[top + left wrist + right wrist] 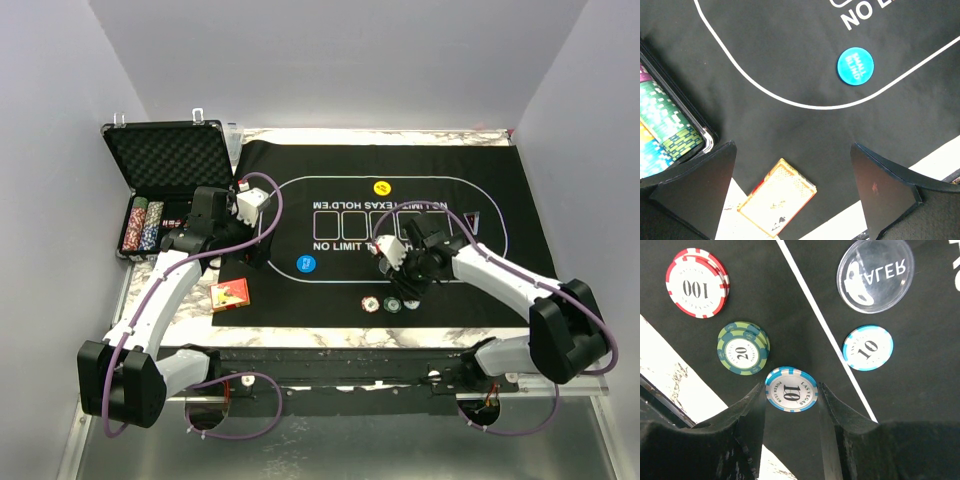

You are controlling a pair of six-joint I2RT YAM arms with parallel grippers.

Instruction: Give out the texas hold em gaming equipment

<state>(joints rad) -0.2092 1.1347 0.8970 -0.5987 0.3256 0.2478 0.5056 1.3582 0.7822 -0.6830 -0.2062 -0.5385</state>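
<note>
Next, my right gripper will lift and swing left in the top view, then bring the blue-striped chip down onto the white line beside the small-blind disc (855, 66), which lies chipless.
My right gripper (791, 386) is shut on a blue-striped 10 chip (791, 390), pinched edge to edge just above the mat. Around it lie a red 100 chip stack (697, 283), a green 20 stack (742, 348), another blue 10 chip (868, 348) and a clear dealer disc (875, 275). In the top view the right gripper (405, 272) is over the mat's near edge, by the chips (382, 303). My left gripper (794, 150) is open and empty above the red-orange card box (777, 197), which also shows in the top view (230, 294). A blue small-blind disc (855, 66) lies on the mat.
The black foam-lined case (165, 160) stands open at the back left with rows of chips (143, 225) in it; its corner shows in the left wrist view (670, 135). A yellow disc (381, 186) lies at the far side of the black mat (480, 300).
</note>
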